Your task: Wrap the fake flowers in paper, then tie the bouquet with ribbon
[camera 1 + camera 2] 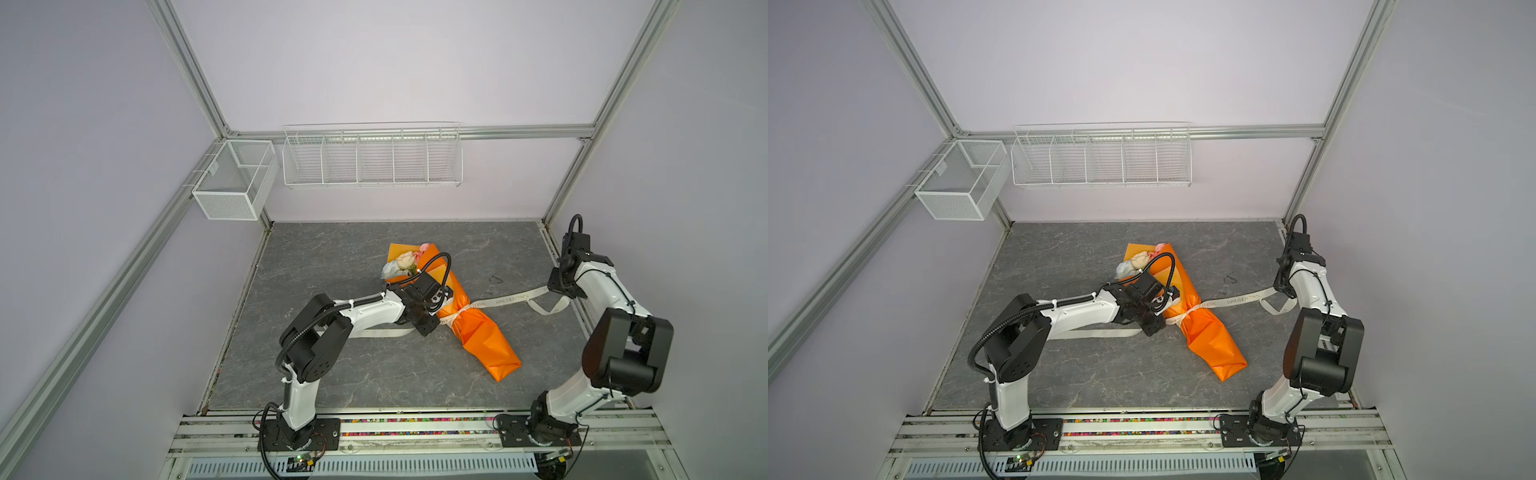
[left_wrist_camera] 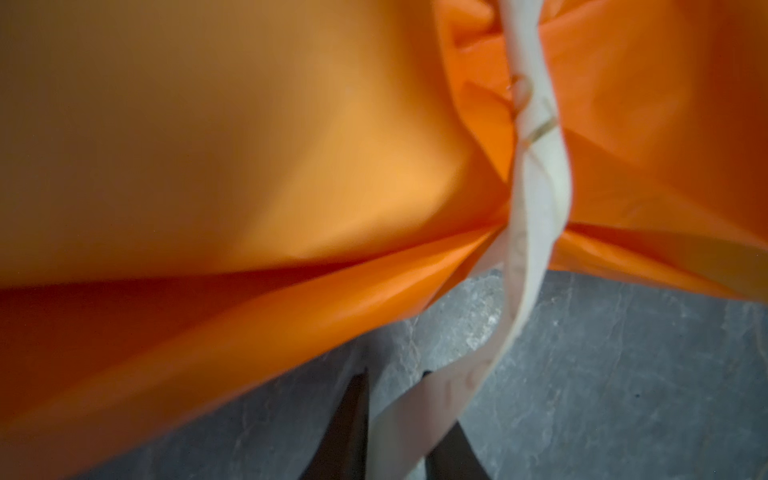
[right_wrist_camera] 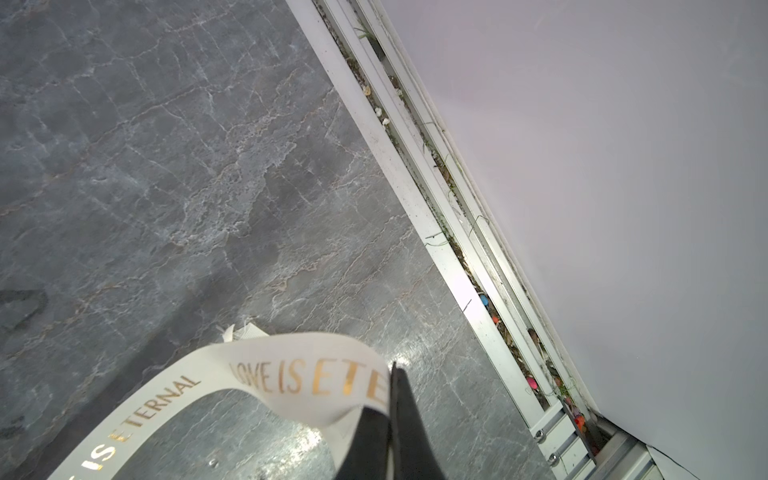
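Note:
My right gripper eases slightly back and toward the ribbon's loose end next and releases the ribbon, since that end lies on the bouquet's side of my gripper.
The bouquet of fake flowers lies slantwise on the grey table, wrapped in orange paper, with pale rose heads showing at its far end. A cream lettered ribbon is wound round its waist. My left gripper sits against the near-left side of the waist. In the left wrist view this gripper is closing on the ribbon beside the paper. My right gripper is shut on the ribbon near the table's right edge.
A loose ribbon tail trails left under the left arm. A small dark scrap lies right of the bouquet. A wire rack hangs on the back wall and a mesh basket on the left wall. An aluminium rail borders the table's right edge.

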Tool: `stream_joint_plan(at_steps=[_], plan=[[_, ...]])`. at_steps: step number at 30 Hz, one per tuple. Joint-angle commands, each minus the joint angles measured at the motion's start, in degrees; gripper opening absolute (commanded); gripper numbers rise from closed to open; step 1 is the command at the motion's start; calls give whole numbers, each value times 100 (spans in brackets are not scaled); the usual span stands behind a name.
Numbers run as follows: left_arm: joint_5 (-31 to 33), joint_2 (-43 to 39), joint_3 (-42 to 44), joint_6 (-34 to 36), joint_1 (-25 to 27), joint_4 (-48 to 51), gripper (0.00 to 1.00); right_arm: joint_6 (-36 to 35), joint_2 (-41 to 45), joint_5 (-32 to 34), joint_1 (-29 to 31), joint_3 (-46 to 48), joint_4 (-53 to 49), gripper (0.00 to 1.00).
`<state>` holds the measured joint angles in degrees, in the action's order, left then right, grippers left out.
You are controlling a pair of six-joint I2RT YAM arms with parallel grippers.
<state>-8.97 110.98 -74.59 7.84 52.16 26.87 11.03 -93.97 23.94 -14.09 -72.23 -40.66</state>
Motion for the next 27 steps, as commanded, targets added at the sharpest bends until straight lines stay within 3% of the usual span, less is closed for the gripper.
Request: stream_joint_plan(at_steps=[1, 5, 11, 15, 21, 27], plan=[[272, -231, 85, 127, 20, 265, 0, -83, 106, 11, 20, 16, -117, 7], [650, -692, 492, -195, -131, 64, 0, -68, 131, 92, 27, 41, -131, 7], [908, -1541, 1416, -1187, -1033, -301, 0, 71, 294, 147, 33, 253, -42, 7], [1593, -1821, 1778, -1786, -1418, -120, 0, 183, 517, 316, 108, 587, 110, 7], [1565, -2140, 2313, -2612, -2244, -149, 0, 373, 722, 562, 146, 918, 179, 7], [897, -2214, 2546, -3018, -3683, -6, 0, 454, 707, 777, 146, 958, 165, 7]])
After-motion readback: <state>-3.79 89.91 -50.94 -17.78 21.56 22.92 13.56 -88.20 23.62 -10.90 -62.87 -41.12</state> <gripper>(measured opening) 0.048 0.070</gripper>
